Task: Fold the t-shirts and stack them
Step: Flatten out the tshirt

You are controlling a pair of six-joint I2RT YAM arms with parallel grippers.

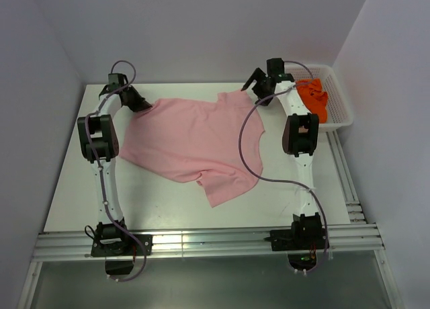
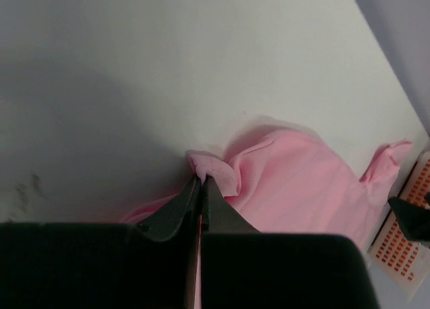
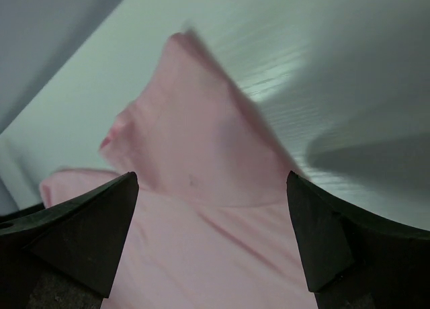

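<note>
My right gripper should go down next onto the cloth edge nearest the basket [image 3: 259, 162] and close, because the far corner of the pink t-shirt is still below its wide-open fingers.
A pale pink t-shirt [image 1: 191, 138] lies spread and slightly rumpled across the middle of the white table [image 1: 80, 188]. At its far left edge my left gripper [image 1: 144, 106] is shut on the cloth. The left wrist view shows the left gripper [image 2: 201, 179] pinching a small fold of the pink t-shirt [image 2: 216, 169]. My right gripper [image 1: 249, 88] stands open over the shirt's far right corner. In its own view the right gripper [image 3: 211, 181] has the pink t-shirt [image 3: 201, 154] between and beyond its wide-apart fingers, not gripped. A bright orange t-shirt [image 1: 314, 97] lies bunched in the basket.
A white slotted basket [image 1: 340, 101] stands at the table's far right corner, close behind the right arm; it also shows as a basket [image 2: 403, 248] in the left wrist view. Walls enclose the table at the back and sides. A metal rail [image 1: 201, 242] runs along the near edge.
</note>
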